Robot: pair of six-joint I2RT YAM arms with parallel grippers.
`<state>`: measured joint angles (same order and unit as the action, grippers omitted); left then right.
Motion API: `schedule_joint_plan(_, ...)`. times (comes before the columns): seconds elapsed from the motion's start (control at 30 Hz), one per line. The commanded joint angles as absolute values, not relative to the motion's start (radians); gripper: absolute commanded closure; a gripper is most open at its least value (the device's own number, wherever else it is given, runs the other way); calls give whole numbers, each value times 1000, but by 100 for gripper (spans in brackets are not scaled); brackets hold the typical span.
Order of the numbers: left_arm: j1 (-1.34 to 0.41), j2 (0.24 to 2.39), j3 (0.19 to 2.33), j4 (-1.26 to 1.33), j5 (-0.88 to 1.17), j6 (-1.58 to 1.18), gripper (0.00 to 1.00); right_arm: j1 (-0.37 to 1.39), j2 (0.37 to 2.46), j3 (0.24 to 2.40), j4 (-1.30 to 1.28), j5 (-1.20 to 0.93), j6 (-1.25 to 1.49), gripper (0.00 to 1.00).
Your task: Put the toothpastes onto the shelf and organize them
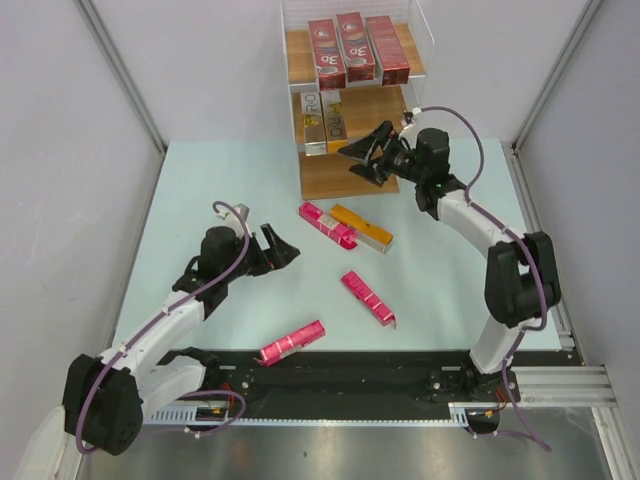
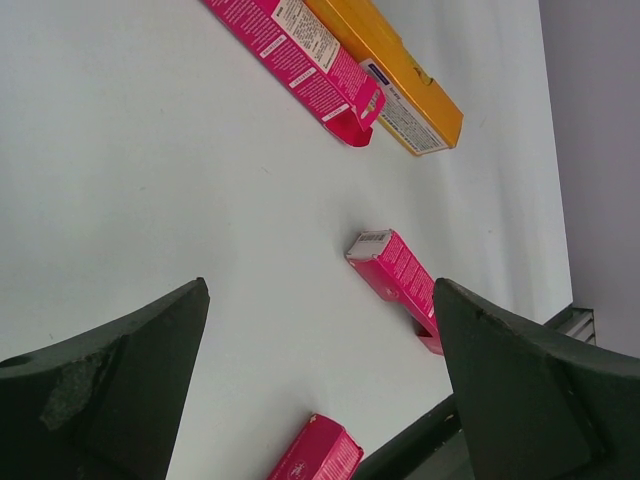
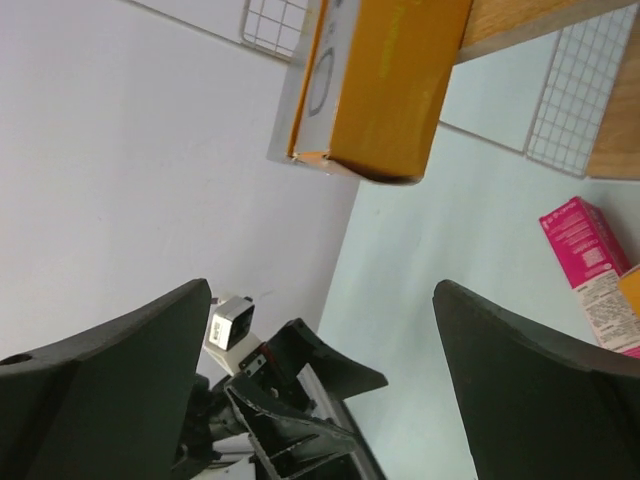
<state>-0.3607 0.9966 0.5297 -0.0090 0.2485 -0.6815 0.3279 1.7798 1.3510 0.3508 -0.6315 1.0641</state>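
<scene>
The near end of the table's orange carton [image 1: 377,236] sticks out past the pink one, so the right gripper should next move back from the shelf [image 1: 330,180] and down onto it.
The shelf [image 1: 330,180] stands at the table's back centre. Three dark red toothpaste cartons [image 1: 355,48] lie on its top tier. A silver and an orange carton [image 1: 322,122] lie on the middle tier; the orange one also shows in the right wrist view [image 3: 385,85]. On the table lie a pink carton [image 1: 327,224] touching an orange carton [image 1: 362,228], a second pink carton [image 1: 368,297] and a third [image 1: 292,342]. My right gripper [image 1: 365,155] is open and empty over the lowest board. My left gripper [image 1: 280,248] is open and empty, left of the pink and orange pair [image 2: 300,50].
The left wrist view shows the second pink carton [image 2: 397,275] and the end of the third [image 2: 318,455] between my open fingers. A black rail [image 1: 350,375] runs along the table's near edge. Grey walls enclose the table on both sides.
</scene>
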Motion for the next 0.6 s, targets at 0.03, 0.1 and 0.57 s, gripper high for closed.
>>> schedule_joint_plan(0.03,-365,980,525,23,264,-680,0,333,1619,1315,123,-545,826,0)
schedule_joint_plan(0.1,-365,982,525,20,264,-675,0,337,1562,1299,4,-467,702,0)
schedule_joint_plan(0.57,-365,996,575,-48,261,-624,0,380,1417,1075,-316,-130,333,0)
